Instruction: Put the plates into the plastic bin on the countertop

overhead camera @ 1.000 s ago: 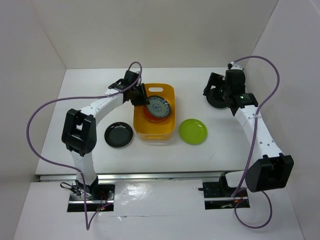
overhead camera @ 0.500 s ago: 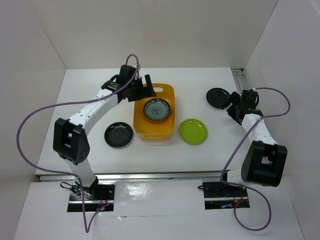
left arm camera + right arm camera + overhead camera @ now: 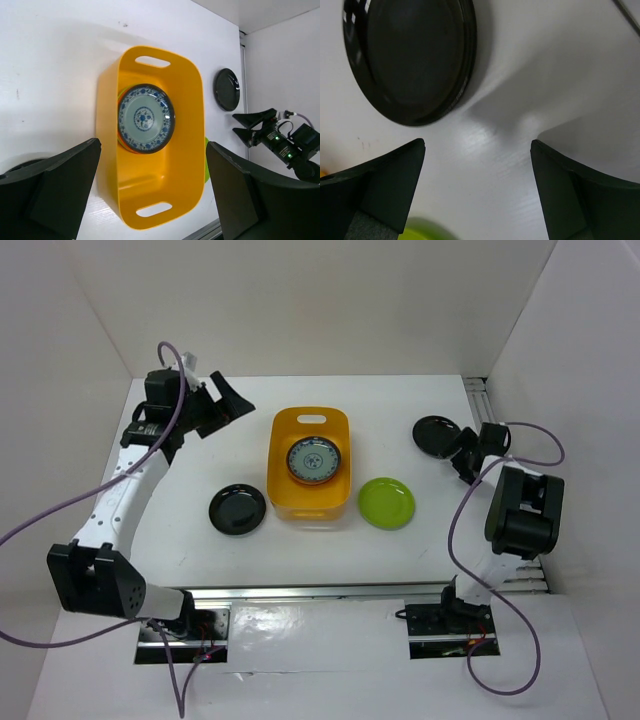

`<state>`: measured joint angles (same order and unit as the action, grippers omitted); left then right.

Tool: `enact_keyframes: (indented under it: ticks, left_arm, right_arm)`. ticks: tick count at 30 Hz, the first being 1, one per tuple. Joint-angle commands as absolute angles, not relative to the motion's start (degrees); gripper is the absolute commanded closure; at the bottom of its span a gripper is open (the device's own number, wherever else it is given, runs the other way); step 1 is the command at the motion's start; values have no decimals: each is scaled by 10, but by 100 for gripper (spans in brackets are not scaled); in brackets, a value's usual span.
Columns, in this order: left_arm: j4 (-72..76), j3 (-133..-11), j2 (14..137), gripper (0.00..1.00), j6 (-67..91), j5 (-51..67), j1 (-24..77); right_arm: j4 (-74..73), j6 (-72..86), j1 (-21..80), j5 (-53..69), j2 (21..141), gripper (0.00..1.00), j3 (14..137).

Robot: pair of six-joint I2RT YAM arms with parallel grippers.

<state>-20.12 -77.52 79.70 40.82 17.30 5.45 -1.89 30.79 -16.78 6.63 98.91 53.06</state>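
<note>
The right gripper eases outward next until its open fingers straddle the second black plate's rim (image 3: 456,444) (image 3: 463,84) nearest the bar, since that rim lies ahead of the fingers.
The yellow-orange plastic bin (image 3: 340,480) stands mid-countertop. Inside it a grey-blue patterned plate (image 3: 314,460) lies on top of an orange one. My left gripper (image 3: 224,408) is open and empty, up at the far left, well away from the bin (image 3: 107,150) and looking down on the patterned plate (image 3: 146,119). A black plate (image 3: 237,510) lies left of the bin and a lime green plate (image 3: 386,502) to its right. My right gripper (image 3: 459,458) is open and low, just right of a second black plate (image 3: 436,434). That plate (image 3: 410,55) sits ahead of the jaws, outside my right gripper (image 3: 477,145).
White walls close in the countertop (image 3: 180,490) on three sides. A metal rail (image 3: 478,395) runs along the right wall near my right arm. The green plate's edge (image 3: 420,232) shows at the bottom of the right wrist view.
My left gripper opened, left the patterned plate in the bin and pulled back to the far left. My right arm folded back, its gripper now low just right of the black plate.
</note>
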Motion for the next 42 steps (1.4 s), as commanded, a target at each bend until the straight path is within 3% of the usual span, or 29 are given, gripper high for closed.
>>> enact_keyframes:
  ticks: [1,8,12,13,19,22,25,36,42]
  left_arm:
    - [-196,-748,756,0,411,176,41]
    - [-185,-692,715,0,427,186,4]
    - [-190,-679,705,0,427,186,-12]
    - [-190,-679,699,0,427,181,-18]
    - [-196,-673,693,0,432,181,-36]
    - [-207,-673,693,0,438,161,-42]
    - [-235,-673,707,0,455,144,-64]
    - [-329,-640,716,0,481,147,-104]
    - [-401,-611,681,0,481,83,-92]
  right_arm:
    - [38,313,-172,62,1018,7,569]
    - [26,318,-178,53,1086,11,619]
    - [4,313,-167,39,1137,22,655]
    - [-2,313,-167,39,1143,33,655]
    - [-2,330,-167,33,1172,56,642]
    - [-12,336,-167,33,1195,87,642]
    - [-18,336,-162,42,1203,100,649]
    - [-13,341,-95,47,1089,100,763]
    - [-22,320,-60,47,1015,100,843]
